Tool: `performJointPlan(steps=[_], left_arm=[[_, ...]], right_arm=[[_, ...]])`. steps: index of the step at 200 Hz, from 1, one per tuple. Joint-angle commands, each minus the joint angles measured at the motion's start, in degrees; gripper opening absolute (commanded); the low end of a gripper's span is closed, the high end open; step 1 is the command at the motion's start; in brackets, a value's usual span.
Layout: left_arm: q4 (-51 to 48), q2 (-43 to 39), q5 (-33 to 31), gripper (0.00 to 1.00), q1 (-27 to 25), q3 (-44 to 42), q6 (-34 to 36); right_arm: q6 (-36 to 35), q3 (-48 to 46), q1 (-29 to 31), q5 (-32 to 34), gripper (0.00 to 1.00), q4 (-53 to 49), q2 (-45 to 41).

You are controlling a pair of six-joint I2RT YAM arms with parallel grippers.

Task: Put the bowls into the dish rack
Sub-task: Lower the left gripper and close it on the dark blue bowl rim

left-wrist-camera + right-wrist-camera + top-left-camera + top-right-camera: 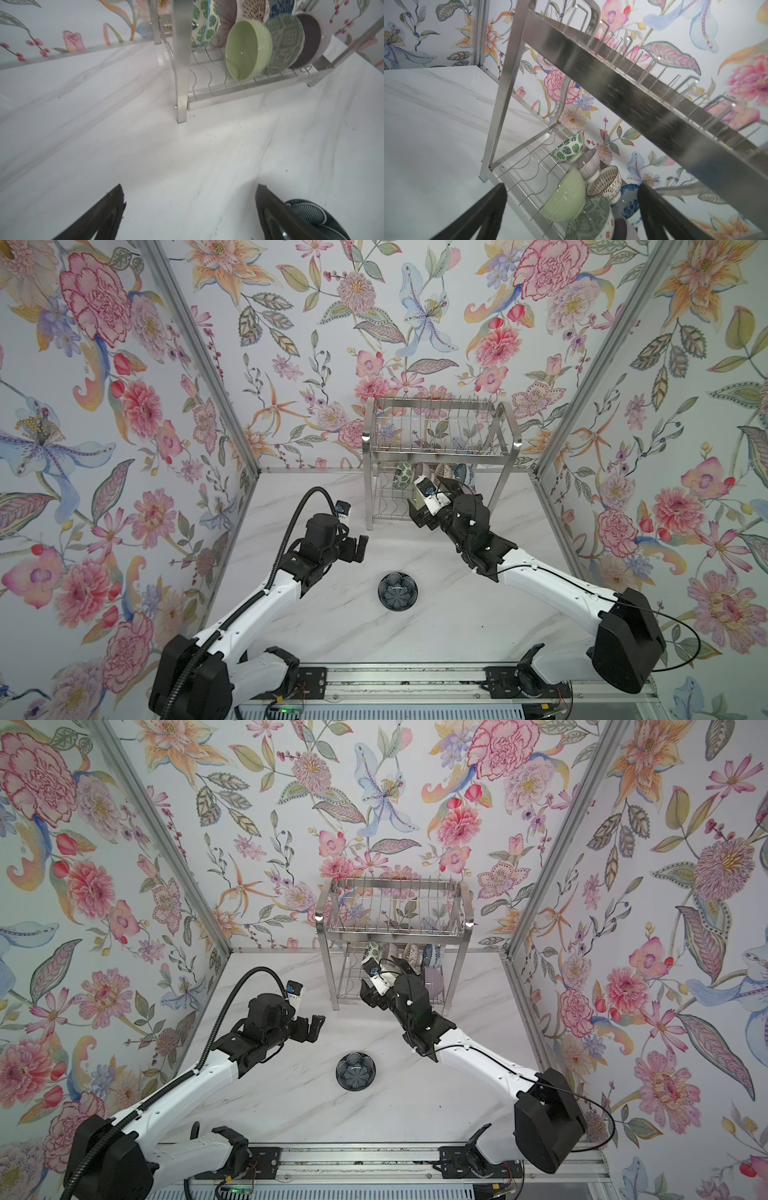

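My left gripper comes back and down onto the navy bowl's rim (380, 584) on the side facing it next, as the navy bowl sits below it, nearer my base.
The steel dish rack (440, 448) (395, 919) stands at the back of the marble table. Several bowls lean on edge in its lower tier: green leaf (568, 149), pale green (564, 201) (247, 47), grey-green geometric (589, 220) (284, 41), blue floral (629, 199) and lilac (309, 39). One navy bowl (398, 590) (355, 1071) (318, 218) sits upright on the table between the arms. My right gripper (428, 493) (571, 186) is open and empty in front of the lower tier. My left gripper (359, 548) (189, 187) hangs open and empty, left of and behind the navy bowl.
The rack's upper tier (633, 89) with thin prongs holds nothing. Its flat front leg (180, 62) stands on the table ahead of my left gripper. Floral walls close in the left, back and right; the arm rail (407, 680) runs along the front edge.
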Motion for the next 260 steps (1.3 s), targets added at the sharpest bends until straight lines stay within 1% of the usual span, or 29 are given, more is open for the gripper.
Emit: performJointPlan(steps=[1,27,60,96,121,139,163,207,245,260], left_arm=[[-5.8,2.3,3.1,0.99,-3.3,-0.6,2.2],[-5.3,3.2,4.7,0.99,-4.4,-2.2,0.8],[-3.3,5.5,7.2,0.99,-5.1,-3.5,-2.6],[-1.3,8.1,8.1,0.99,-6.9,-4.3,-5.6],[0.5,9.8,10.0,0.99,-7.6,-4.8,-6.9],[-0.3,11.5,10.6,0.99,-8.2,-4.3,-5.5],[-3.9,14.4,8.9,0.99,-8.5,-3.3,-2.7],[-3.0,17.4,9.6,0.99,-9.0,-2.7,-3.0],[-1.4,19.4,10.2,0.93,-9.3,-2.0,-3.7],[-1.3,20.2,10.4,0.88,-9.5,-1.7,-3.6]], right_arm=[[13.7,0.9,-4.7,-4.3,0.99,-16.2,-3.1],[20.4,0.1,-8.5,-8.3,0.99,-19.4,-5.9],[23.0,1.2,-10.5,-8.2,0.99,-22.2,-4.4],[23.4,1.5,-11.5,-8.1,0.99,-22.1,-3.4],[23.3,0.6,-11.7,-7.9,0.99,-20.8,-4.0],[23.7,-0.3,-12.3,-8.4,0.99,-19.7,-4.3],[23.7,-0.4,-12.7,-9.0,0.99,-19.4,-3.9],[23.6,-0.6,-12.9,-8.8,0.99,-19.3,-4.6],[23.5,-0.7,-13.1,-8.9,0.99,-19.4,-4.8],[23.5,-0.7,-13.2,-8.8,0.99,-19.4,-4.9]])
